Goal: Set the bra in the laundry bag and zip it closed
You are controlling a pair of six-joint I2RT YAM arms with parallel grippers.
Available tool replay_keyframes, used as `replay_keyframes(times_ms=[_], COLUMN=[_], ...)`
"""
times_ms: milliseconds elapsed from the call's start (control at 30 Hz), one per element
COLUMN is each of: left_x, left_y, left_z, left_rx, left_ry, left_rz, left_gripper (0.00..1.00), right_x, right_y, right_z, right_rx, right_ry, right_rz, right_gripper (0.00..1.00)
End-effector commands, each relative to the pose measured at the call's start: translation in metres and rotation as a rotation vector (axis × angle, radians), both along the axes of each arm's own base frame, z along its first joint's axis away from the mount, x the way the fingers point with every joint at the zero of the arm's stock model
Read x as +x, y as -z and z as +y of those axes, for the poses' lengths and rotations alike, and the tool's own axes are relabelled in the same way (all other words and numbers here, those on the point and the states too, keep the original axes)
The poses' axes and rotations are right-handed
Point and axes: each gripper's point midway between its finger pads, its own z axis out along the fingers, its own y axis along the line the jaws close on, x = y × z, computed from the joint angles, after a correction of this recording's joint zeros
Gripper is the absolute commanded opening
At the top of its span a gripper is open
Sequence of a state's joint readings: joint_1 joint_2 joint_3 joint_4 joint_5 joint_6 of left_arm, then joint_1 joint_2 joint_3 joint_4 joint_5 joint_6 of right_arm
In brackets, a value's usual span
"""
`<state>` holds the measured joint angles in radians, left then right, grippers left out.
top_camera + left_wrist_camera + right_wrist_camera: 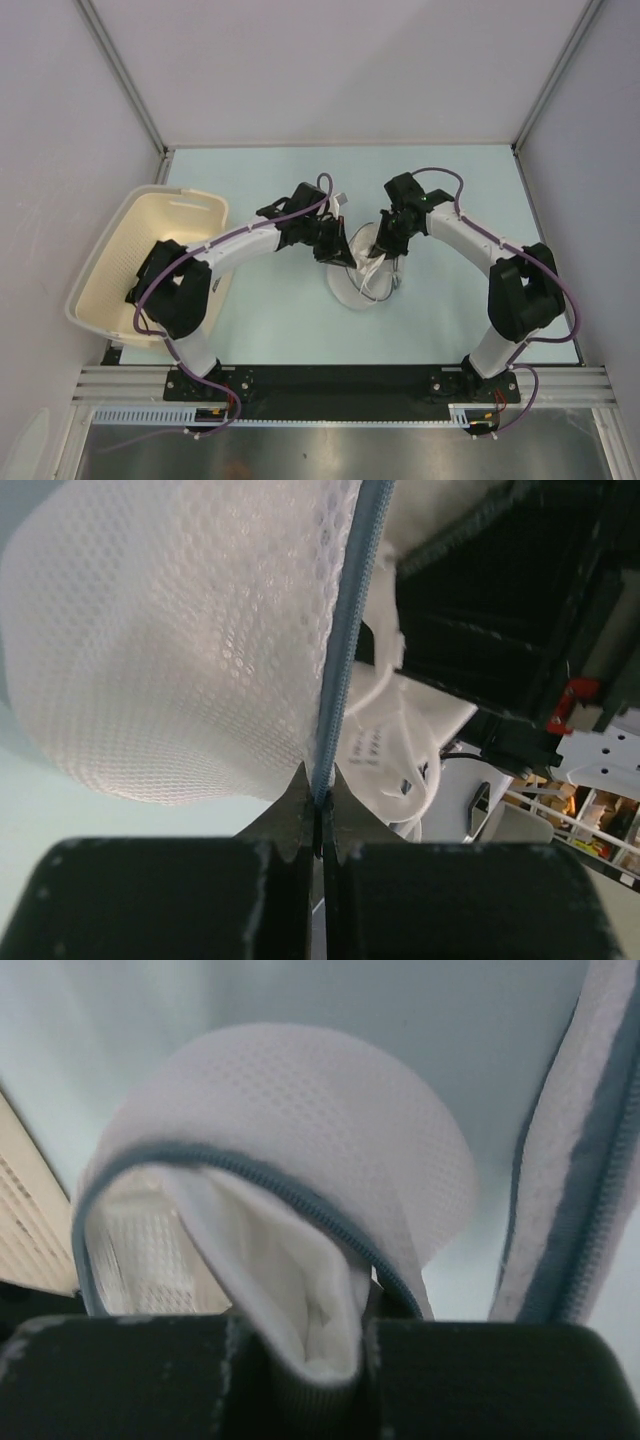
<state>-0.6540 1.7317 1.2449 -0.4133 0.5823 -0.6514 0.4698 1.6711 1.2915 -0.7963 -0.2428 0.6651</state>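
My right gripper should next push down and in under the zipper rim point(366, 272), toward my left gripper.
The laundry bag point(352, 290), a round white mesh pouch, sits mid-table, partly lifted between both grippers. My left gripper point(348, 257) is shut on the bag's grey-blue zipper edge point(350, 610), and the mesh point(170, 650) bulges to the left of it. The bra point(395, 745), white with thin straps and a label, shows behind that edge. My right gripper point(380, 250) is shut on a smooth white fold of the bra point(290, 1290), at the bag's open mouth under the arching zipper rim point(250, 1175). The mesh wall point(300, 1090) rises behind that rim.
A large cream slotted basket point(120, 270) stands at the table's left edge, under the left arm's elbow, and its side shows in the right wrist view point(25, 1230). A loose strip of zipper edge point(585, 1160) hangs at the right of that view.
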Motion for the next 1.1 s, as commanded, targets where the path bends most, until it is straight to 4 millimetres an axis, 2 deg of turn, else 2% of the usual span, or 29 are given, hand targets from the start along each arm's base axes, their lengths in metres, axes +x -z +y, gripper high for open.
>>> replay_keyframes(times_ms=[0,133,233,267,333,367,400,500,567,633,667,700,833,867,900,1067], left_x=[-0.010,-0.016,-0.012,-0.010,0.002,0.005,0.015,0.025,0.026,0.027,0.030,0.029,0.051,0.049,0.055,0.051], left_y=[-0.025,-0.028,-0.029,-0.035,-0.034,-0.041,-0.040,-0.017,0.016,0.042,0.051,0.069,0.072,0.077,0.084,0.106], left_z=[-0.014,-0.012,-0.005,-0.001,0.016,0.024,0.037,0.068,0.077,0.080,0.079,0.079,0.067,0.067,0.067,0.064], left_rx=[-0.120,-0.147,-0.146,-0.152,-0.137,-0.145,-0.136,-0.065,0.001,0.049,0.065,0.092,0.112,0.142,0.175,0.224], left_ry=[0.027,0.031,0.017,0.004,-0.056,-0.081,-0.128,-0.239,-0.265,-0.274,-0.282,-0.284,-0.283,-0.278,-0.285,-0.249], left_rz=[0.001,-0.004,-0.028,-0.052,-0.071,-0.090,-0.095,-0.061,0.000,0.046,0.059,0.103,0.058,0.073,0.070,0.093], left_gripper=[0.00,0.02,0.28,0.44,0.52,0.54,0.55,0.53,0.48,0.43,0.37,0.34,0.32,0.33,0.33,0.32], right_x=[0.035,0.049,0.048,0.046,0.042,0.040,0.038,0.033,0.030,0.031,0.030,0.031,0.029,0.029,0.029,0.021], right_y=[0.012,0.011,0.018,0.020,0.026,0.027,0.029,0.030,0.030,0.030,0.033,0.033,0.034,0.034,0.033,0.037], right_z=[-0.002,0.001,0.003,0.003,0.003,0.003,0.003,0.004,0.010,0.013,0.015,0.017,0.020,0.021,0.022,0.028], right_rx=[0.046,0.097,0.100,0.095,0.096,0.093,0.086,0.079,0.105,0.109,0.110,0.117,0.127,0.127,0.133,0.169], right_ry=[0.184,0.240,0.227,0.213,0.195,0.180,0.173,0.129,0.090,0.061,0.046,0.030,0.000,-0.005,-0.014,-0.044], right_rz=[-0.042,-0.080,-0.081,-0.083,-0.079,-0.085,-0.083,-0.106,-0.120,-0.141,-0.136,-0.143,-0.157,-0.158,-0.160,-0.128], right_gripper=[0.00,0.00,0.00,0.00,0.00,0.00,0.00,0.00,0.00,0.00,0.00,0.00,0.00,0.00,0.00,0.00])
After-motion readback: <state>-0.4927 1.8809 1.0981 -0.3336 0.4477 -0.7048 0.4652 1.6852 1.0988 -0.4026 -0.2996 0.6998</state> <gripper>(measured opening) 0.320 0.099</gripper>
